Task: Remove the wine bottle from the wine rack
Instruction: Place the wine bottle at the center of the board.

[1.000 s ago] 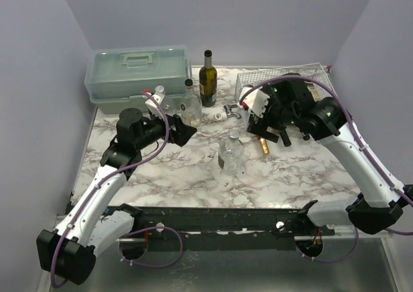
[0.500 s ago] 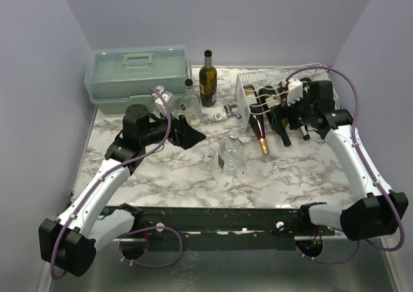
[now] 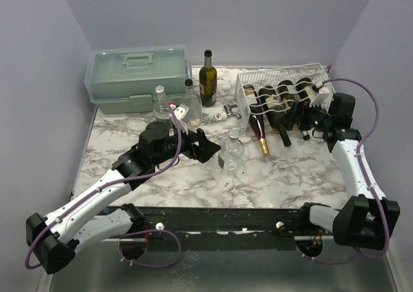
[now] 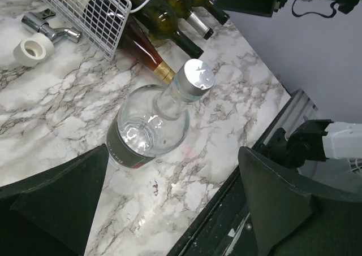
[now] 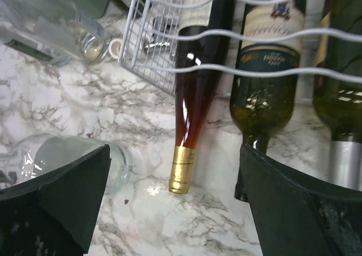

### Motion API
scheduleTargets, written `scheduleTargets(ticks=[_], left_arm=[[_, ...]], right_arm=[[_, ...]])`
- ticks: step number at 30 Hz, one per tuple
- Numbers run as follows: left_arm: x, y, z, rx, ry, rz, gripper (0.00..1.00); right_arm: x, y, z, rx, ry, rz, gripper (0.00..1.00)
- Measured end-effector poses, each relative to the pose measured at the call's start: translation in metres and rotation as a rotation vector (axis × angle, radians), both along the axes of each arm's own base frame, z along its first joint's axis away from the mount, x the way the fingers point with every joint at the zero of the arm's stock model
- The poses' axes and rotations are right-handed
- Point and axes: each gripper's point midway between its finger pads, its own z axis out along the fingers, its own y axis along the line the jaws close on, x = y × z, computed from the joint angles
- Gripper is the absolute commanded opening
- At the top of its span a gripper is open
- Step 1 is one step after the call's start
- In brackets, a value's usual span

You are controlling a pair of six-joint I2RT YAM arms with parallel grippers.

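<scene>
The left gripper swings over the clear bottle next and tilts down onto the silver cap [image 3: 233, 134] [image 4: 198, 75], since the clear bottle stands near the amber neck.
The white wire wine rack [image 3: 284, 89] stands at the back right with several wine bottles lying in its cradles, necks toward me. An amber wine bottle [image 5: 195, 92] with a gold foil cap sticks out past the rack's front, beside a dark green bottle [image 5: 264, 95]. My right gripper [image 5: 176, 211] is open in front of these necks, well above the gold cap and touching nothing; in the top view the right gripper [image 3: 308, 116] sits by the rack's right front. My left gripper [image 3: 208, 146] is open just left of an upright clear bottle [image 4: 150, 126].
A pale green toolbox [image 3: 137, 73] fills the back left. An upright dark bottle [image 3: 207, 79] and a clear bottle [image 3: 189, 105] stand beside it. A tape roll [image 4: 31, 50] and a metal fitting [image 4: 51, 27] lie left of the rack. The table's middle is under my left gripper.
The right arm has swung from over the rack out to its right side, uncovering the bottles. The left arm has moved right and nearer, up to the clear bottle. Both grippers stayed open.
</scene>
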Motion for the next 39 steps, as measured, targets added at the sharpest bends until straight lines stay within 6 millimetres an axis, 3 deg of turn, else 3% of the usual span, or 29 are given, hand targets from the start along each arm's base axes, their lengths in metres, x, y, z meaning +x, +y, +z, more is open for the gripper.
scheduleTargets(ticks=[4,6,13,26,39], left_arm=[[-0.001,-0.006,-0.008,0.03,0.012,0.064,0.99],[-0.003,-0.011,-0.014,0.05,0.019,0.081,0.99],[-0.006,-0.033,-0.028,0.128,0.031,0.143,0.99],[0.018,-0.073,-0.028,0.211,0.001,0.288,0.95],[0.04,-0.09,-0.057,0.399,-0.046,0.38,0.75]], right_arm=[[-0.012,0.006,-0.024,0.054,0.056,0.03,0.99],[-0.015,0.006,-0.026,0.066,0.061,0.035,0.99],[-0.019,0.008,-0.009,0.086,-0.008,0.053,0.99],[-0.02,0.01,-0.008,0.092,-0.01,0.063,0.99],[-0.02,0.01,-0.009,0.092,-0.007,0.064,0.99]])
